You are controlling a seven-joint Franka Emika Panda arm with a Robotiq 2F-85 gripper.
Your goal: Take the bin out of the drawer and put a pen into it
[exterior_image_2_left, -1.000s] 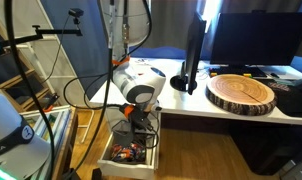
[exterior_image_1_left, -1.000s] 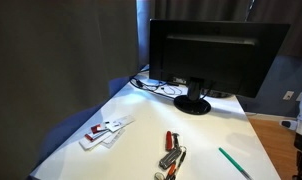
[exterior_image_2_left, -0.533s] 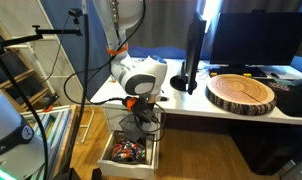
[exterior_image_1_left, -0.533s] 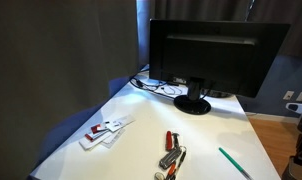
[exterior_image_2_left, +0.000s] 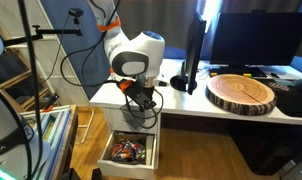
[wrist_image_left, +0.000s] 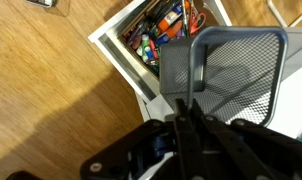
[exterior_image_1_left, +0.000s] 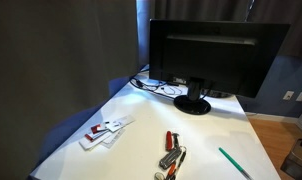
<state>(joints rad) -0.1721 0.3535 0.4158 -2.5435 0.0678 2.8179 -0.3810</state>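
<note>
My gripper rises over the desk's edge, lowers the bin and releases it next. The clear patch of the desk beside the pen [exterior_image_1_left: 234, 163] lies across that edge from my gripper.
The bin [wrist_image_left: 229, 72] is a dark grey wire-mesh cup with a square rim. In the wrist view my gripper [wrist_image_left: 184, 108] is shut on its near wall and holds it in the air above the open drawer [wrist_image_left: 131, 58]. In an exterior view the gripper [exterior_image_2_left: 141, 105] hangs with the bin [exterior_image_2_left: 144, 110] just above the drawer [exterior_image_2_left: 130, 152], beside the desk's edge. The thin green pen [exterior_image_1_left: 234, 163] lies on the white desk near its front right corner.
The drawer is full of small colourful items. A monitor [exterior_image_1_left: 213, 55] stands at the back of the desk. Red and silver items [exterior_image_1_left: 171, 152] and white cards [exterior_image_1_left: 105, 131] lie on the desk. A round wooden slab [exterior_image_2_left: 242, 93] lies on the desk.
My gripper has risen out of the drawer with the bin in it, up to about the desk's edge. The arm has almost left the side of the desk view.
</note>
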